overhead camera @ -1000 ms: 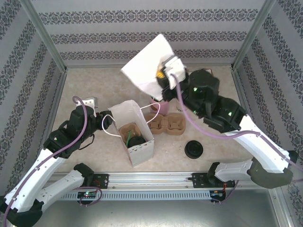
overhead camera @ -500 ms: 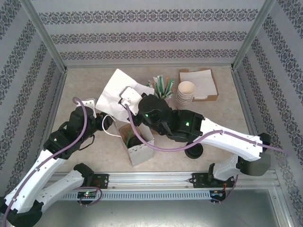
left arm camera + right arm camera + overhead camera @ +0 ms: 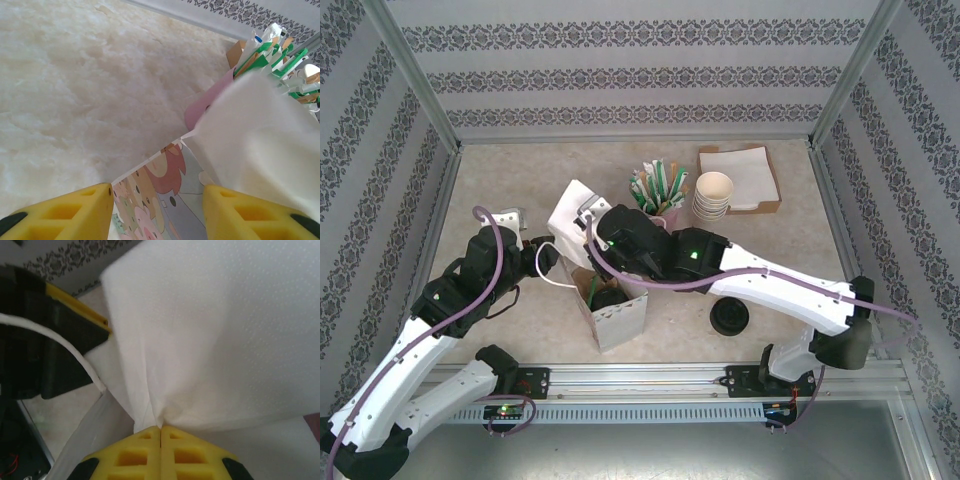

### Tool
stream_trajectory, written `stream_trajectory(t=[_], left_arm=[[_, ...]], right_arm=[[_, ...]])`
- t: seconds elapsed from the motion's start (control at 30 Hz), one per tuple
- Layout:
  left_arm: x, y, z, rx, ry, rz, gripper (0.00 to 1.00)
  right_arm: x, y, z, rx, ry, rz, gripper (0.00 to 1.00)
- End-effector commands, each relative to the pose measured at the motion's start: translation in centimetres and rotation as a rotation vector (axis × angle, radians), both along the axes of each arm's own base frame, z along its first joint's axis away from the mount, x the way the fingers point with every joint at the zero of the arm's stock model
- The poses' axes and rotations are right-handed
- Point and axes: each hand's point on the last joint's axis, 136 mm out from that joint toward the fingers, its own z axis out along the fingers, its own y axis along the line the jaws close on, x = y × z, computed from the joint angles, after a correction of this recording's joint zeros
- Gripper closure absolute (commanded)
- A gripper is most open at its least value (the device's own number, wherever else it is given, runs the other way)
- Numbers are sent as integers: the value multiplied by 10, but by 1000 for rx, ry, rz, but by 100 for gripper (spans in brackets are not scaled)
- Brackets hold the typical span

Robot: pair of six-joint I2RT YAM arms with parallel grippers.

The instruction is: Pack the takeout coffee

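Note:
The white napkin still hangs above the bag's far rim, so my right gripper will next lower the white napkin into the bag's opening and let go of it there.
The takeout coffee shows as a dark lidded cup low inside the open white paper bag, in a brown carrier. My right gripper is shut on a white napkin, holding it over the bag's far rim. My left gripper is open at the bag's left side. The bag's cartoon-printed wall lies between its yellow fingers without being clamped. The right forearm hides part of the bag's mouth.
A separate flat black lid lies right of the bag. At the back stand a pink cup of green-and-white straws, a stack of cream cups and a cardboard napkin tray. The right arm spans the table's middle.
The right arm swung the napkin from high at the back centre down and left to the bag's mouth, uncovering the straws, cups and tray. The left arm stayed put.

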Motion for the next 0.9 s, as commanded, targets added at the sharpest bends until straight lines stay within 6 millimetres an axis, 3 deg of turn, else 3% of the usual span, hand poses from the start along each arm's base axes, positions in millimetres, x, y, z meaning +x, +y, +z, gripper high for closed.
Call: stream_trajectory(t=[0.0,0.4,0.87], left_arm=[[-1,1,1,-5,-8,-1,49],[-5,9,6,3,-31,26,49],[-9,16,10,13,-46,39,49]], right_arm=[[-3,0,-19,-39,110,-7,100],[-5,19,-56,-102,254,27,100],[6,17,-108,-228,370,-16,100]])
